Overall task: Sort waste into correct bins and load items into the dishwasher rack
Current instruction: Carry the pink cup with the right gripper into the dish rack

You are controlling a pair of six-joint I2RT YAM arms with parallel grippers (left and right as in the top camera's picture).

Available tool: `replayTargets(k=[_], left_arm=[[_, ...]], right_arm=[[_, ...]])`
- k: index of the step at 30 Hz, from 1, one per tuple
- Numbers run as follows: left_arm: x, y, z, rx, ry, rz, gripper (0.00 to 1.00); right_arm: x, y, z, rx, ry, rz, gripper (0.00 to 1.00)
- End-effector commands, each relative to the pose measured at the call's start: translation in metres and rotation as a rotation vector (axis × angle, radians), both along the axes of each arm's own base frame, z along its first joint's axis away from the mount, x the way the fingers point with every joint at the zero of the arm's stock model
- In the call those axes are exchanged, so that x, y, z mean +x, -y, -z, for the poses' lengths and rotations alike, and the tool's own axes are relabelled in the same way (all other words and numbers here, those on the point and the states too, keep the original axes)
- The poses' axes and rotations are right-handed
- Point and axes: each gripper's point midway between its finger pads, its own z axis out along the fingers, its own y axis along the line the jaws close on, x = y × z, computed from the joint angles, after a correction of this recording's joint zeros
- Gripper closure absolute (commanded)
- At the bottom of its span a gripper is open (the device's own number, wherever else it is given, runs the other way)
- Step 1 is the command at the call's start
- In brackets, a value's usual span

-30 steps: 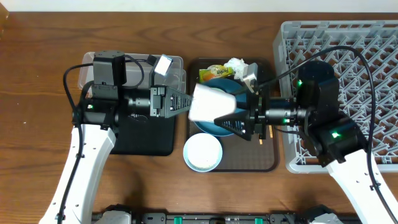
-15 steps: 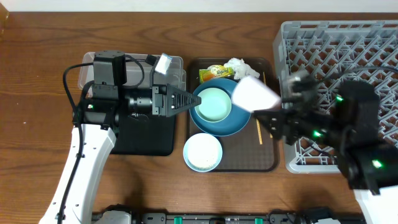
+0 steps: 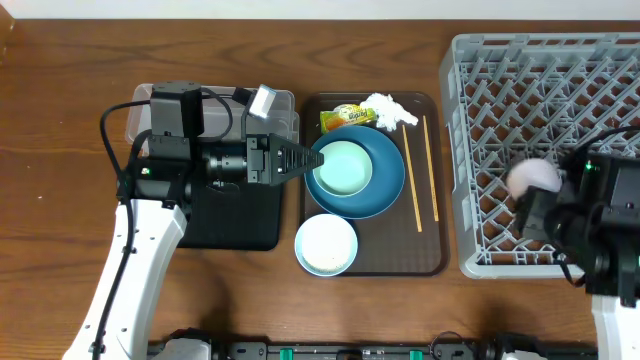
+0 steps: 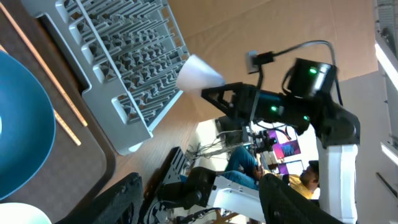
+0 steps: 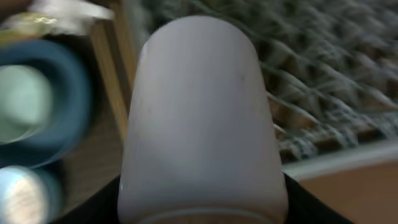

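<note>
I need to move my right gripper down and back toward the rack's near corner by the tray first, to release the cup (image 3: 530, 177), because the cup hangs above the rack's wires.
My right gripper (image 3: 533, 192) is shut on the small pink cup (image 3: 530, 177), which lies on its side over the front-left part of the grey dishwasher rack (image 3: 540, 80). The cup (image 5: 199, 112) fills the right wrist view between the dark fingers (image 5: 306, 204). My left gripper (image 3: 300, 162) stands open and empty at the left rim of the dark-blue bowl (image 3: 385, 190), which holds the pale-green bowl (image 3: 343, 168). The white bowl (image 3: 326, 244) sits in front of them. Two chopsticks (image 3: 410, 170) lie right of the blue bowl. The wrapper (image 3: 343, 116) and the tissue (image 3: 388, 108) lie behind it.
The bowls, chopsticks and waste rest on a brown serving tray (image 3: 430, 262). A clear tub (image 3: 140, 112) and a black tray (image 3: 235, 228) lie under my left arm. The left wrist view shows the rack (image 4: 124, 56) and the cup (image 4: 198, 74) beyond it.
My left gripper let go of the pink cup and opened. The right arm carried the cup rightwards from above the blue bowl to over the rack. The left arm stayed put.
</note>
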Motion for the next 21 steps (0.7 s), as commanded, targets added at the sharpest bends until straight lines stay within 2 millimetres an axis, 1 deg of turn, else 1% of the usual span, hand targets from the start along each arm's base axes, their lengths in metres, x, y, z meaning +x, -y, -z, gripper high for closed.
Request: replayTargets(k=[1,4,8,14,18,19,20,21], left_arm=[[0.002,-0.001,-0.005,0.002,0.025,-0.006,0.37],[0.002,-0.001,-0.005,0.002,0.025,-0.006,0.37],[0.002,-0.001,-0.005,0.002,0.025,-0.006,0.38],[0.002,-0.001,-0.005,0.002,0.024,-0.006,0.37],[0.002,-0.001,-0.005,0.002,0.019,-0.006,0.37],[0.001,-0.001,-0.005,0.003,0.017,-0.006,0.37],[0.001,-0.001,-0.005,0.002,0.017,-0.005,0.37],[0.001,-0.001,-0.005,0.001,0.017,-0.004,0.37]], right_arm=[[-0.009,0.028,0.010,-0.059,-0.093,0.157,0.56],[-0.020,0.028,0.027,-0.045,-0.217,0.161,0.57],[-0.029,0.027,0.044,-0.034,-0.347,0.156,0.56],[-0.032,0.026,0.062,-0.022,-0.470,0.152,0.54],[-0.028,0.028,0.074,-0.018,-0.517,0.168,0.53],[-0.028,0.028,0.076,-0.017,-0.529,0.177,0.50],[-0.028,0.028,0.078,-0.015,-0.540,0.183,0.44],[-0.028,0.028,0.081,-0.014,-0.551,0.183,0.30]])
